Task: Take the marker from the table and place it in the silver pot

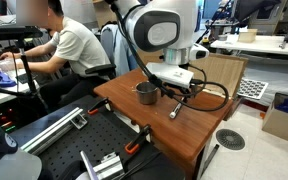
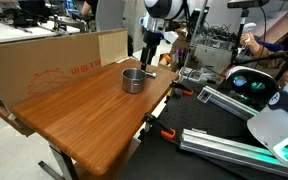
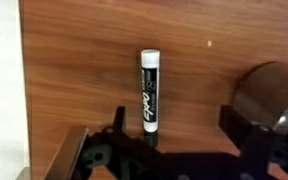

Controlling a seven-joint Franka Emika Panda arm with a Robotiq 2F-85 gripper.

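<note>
My gripper needs to lower and shift away from the silver pot (image 1: 146, 93) to straddle the marker (image 3: 151, 90) evenly, since the marker lies off-center between my gripper's open fingers.
The marker (image 3: 151, 90) lies flat on the reddish-brown table (image 3: 84, 60), dark with a white cap end pointing away from me. My gripper (image 3: 176, 125) is open, just above the table, its fingers on either side of the marker's near end; the marker is closer to the left finger. The silver pot (image 3: 274, 95) shows as a rounded shiny side at the right edge. In both exterior views the pot (image 1: 146, 93) (image 2: 133, 80) stands upright near the table's edge, with the gripper (image 1: 176, 98) (image 2: 149, 55) lowered right beside it.
A large cardboard box (image 2: 44, 65) stands along the table's far side. A seated person (image 1: 69, 45) works at a white desk beyond the table. Metal rails (image 1: 54, 128) and orange clamps (image 2: 162, 132) lie below the table edge. A cable (image 1: 212, 95) loops over the tabletop.
</note>
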